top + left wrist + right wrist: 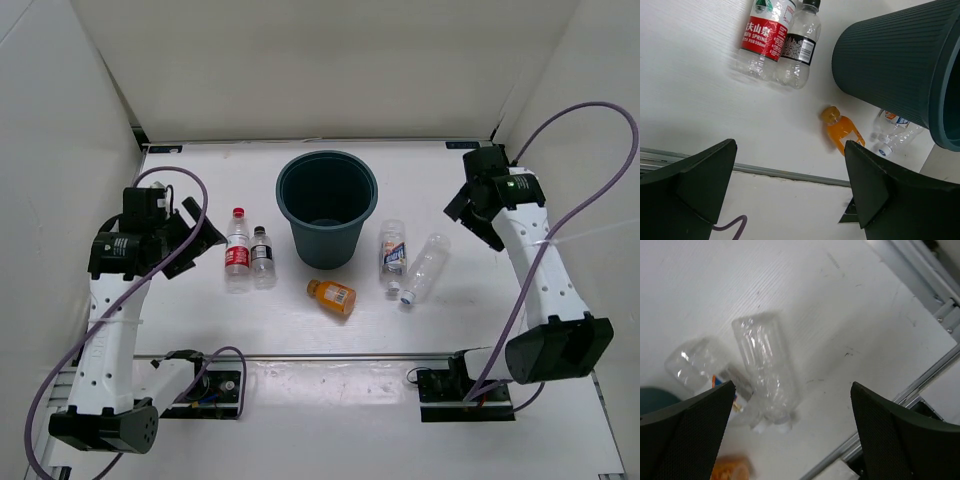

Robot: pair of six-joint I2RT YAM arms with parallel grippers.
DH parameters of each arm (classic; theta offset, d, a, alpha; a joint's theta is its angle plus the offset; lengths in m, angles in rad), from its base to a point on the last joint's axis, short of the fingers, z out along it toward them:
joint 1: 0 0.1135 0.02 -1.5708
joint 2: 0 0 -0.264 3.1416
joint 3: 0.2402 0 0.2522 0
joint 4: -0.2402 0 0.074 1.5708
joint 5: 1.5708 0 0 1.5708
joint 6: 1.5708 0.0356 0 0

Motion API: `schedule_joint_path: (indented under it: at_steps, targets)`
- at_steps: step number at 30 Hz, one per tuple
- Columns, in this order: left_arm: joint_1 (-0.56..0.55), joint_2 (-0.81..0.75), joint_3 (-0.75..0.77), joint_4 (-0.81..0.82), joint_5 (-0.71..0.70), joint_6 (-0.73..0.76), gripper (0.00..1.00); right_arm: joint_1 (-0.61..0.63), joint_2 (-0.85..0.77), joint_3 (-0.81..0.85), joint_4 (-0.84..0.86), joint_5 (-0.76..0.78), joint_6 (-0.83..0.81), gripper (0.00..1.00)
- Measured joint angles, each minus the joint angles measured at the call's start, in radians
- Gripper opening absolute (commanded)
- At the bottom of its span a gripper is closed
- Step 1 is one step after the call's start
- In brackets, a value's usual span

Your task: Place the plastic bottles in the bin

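Observation:
The blue/white-label bottle's far end [392, 232] [689, 365] lies below the robot's right gripper, clear of the plain clear bottle, so the gripper needs to go down onto it, to the left in the top view.
The dark teal bin [327, 208] stands upright at the table's middle back. Left of it lie the red-capped bottle [237, 250] and the black-capped bottle [263, 256], side by side. The orange bottle [332, 295] lies in front of the bin. Right of the bin lie the blue/white-label bottle [393, 254] and the plain clear bottle [425, 268]. My left gripper [197, 232] is open and empty, left of the red-capped bottle. My right gripper [468, 210] is open and empty, above and right of the plain clear bottle [767, 367].
White walls enclose the table on the left, back and right. A metal rail [330, 355] runs across the near side, with the arm bases in front of it. The left wrist view shows the bin's ribbed wall [890, 60] close on the right.

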Motion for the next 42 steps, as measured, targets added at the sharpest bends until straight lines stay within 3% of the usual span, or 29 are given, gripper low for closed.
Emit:
schedule_joint_path:
  at_steps: [5,12,17,23,36,42]
  targets:
    - [-0.006,0.014,-0.003,-0.001,-0.020,-0.003,1.00,0.000,0.016,-0.006,0.030,-0.182,-0.123,1.00]
    - [-0.006,0.014,-0.034,-0.009,-0.069,-0.003,1.00,0.007,0.305,0.111,0.035,-0.414,-0.249,1.00]
    - [-0.006,0.035,-0.034,-0.008,-0.085,-0.015,1.00,0.057,0.467,0.206,0.023,-0.459,-0.278,1.00]
    - [-0.006,0.048,-0.044,-0.006,-0.093,-0.024,1.00,0.134,0.522,0.260,0.027,-0.526,-0.330,1.00]
    - [-0.006,0.128,-0.067,-0.006,-0.100,-0.061,1.00,0.133,0.683,0.258,0.088,-0.597,-0.350,1.00]
    - [-0.006,0.127,-0.103,-0.004,-0.100,-0.073,1.00,0.133,0.748,0.268,0.106,-0.608,-0.360,0.91]
